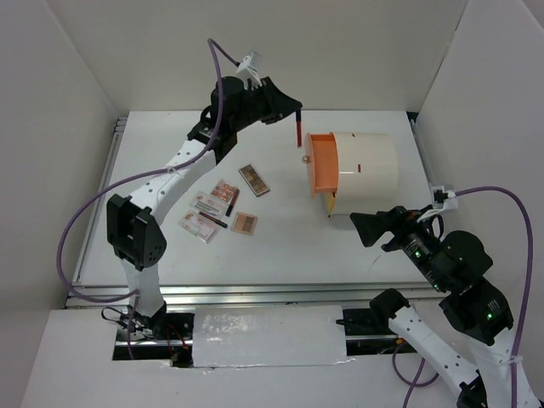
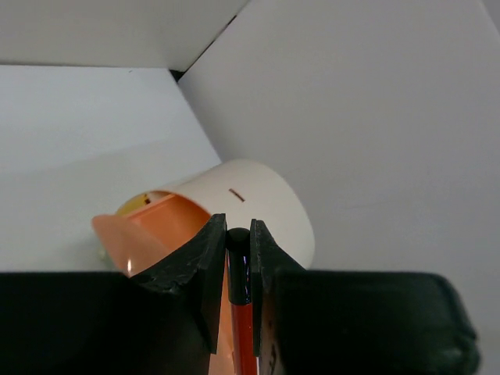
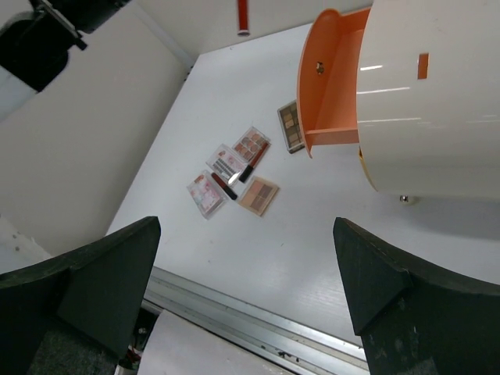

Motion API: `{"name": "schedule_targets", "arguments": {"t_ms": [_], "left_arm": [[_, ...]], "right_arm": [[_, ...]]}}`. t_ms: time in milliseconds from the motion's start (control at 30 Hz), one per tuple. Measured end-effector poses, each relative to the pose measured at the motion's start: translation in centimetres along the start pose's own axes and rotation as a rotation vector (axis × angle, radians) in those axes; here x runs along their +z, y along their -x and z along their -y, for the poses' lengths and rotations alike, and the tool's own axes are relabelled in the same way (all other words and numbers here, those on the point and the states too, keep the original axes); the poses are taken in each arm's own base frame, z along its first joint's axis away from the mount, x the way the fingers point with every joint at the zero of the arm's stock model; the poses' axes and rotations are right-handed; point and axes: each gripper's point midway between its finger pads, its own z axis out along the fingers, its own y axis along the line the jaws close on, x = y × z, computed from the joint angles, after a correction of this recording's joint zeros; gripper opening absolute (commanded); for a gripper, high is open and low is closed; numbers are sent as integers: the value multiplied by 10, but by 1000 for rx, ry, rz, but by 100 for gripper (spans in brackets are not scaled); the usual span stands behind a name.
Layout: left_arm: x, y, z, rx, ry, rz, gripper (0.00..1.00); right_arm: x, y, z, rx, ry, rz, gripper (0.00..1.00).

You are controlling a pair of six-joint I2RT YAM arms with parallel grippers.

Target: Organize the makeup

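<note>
The slim red stick needs to hang over the open orange drawer (image 1: 321, 166), which lies just beside it, so I need to swing my left gripper toward the right in the top view next.
My left gripper (image 1: 295, 113) is shut on a slim red stick with a black cap (image 1: 297, 133) and holds it upright in the air just left of the open orange drawer (image 1: 321, 166). In the left wrist view the stick (image 2: 241, 312) sits between the closed fingers (image 2: 211, 258). Eyeshadow palettes (image 1: 253, 179) (image 1: 245, 223) (image 1: 225, 191), white-pink packets (image 1: 197, 226) and dark sticks (image 1: 231, 202) lie grouped on the table left of centre. They also show in the right wrist view (image 3: 258, 195). My right gripper (image 1: 382, 228) is open and empty, in the air just in front of the container.
The cream cylindrical container (image 1: 367, 161) lies on its side at the right rear with its orange drawer pulled out to the left; it also shows in the right wrist view (image 3: 426, 94). White walls enclose the table. A metal rail (image 1: 255, 293) runs along the near edge.
</note>
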Motion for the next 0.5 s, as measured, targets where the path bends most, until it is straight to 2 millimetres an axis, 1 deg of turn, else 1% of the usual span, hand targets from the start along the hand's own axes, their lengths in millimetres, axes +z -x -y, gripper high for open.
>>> {"name": "schedule_targets", "arguments": {"t_ms": [67,133,200,233,300,367,500], "left_arm": [[14,-2,4,-20,-52,2,0],[29,-8,3,-46,-85,-4,0],[39,-18,-2,-66,-93,-14,0],[45,-27,-5,-74,-90,-28,0],[54,-44,-7,-85,-84,-53,0],[61,-55,-3,-86,-90,-67,0],[68,-65,9,-98,-120,-70,0]], "right_arm": [[-4,3,-1,1,7,12,100],[-7,6,-2,2,12,25,100],[-8,7,-3,3,14,30,100],[-9,7,-3,3,14,30,100],[-9,7,-3,2,13,28,100],[-9,6,-2,2,11,25,100],[-10,5,-1,2,10,23,100]]}}
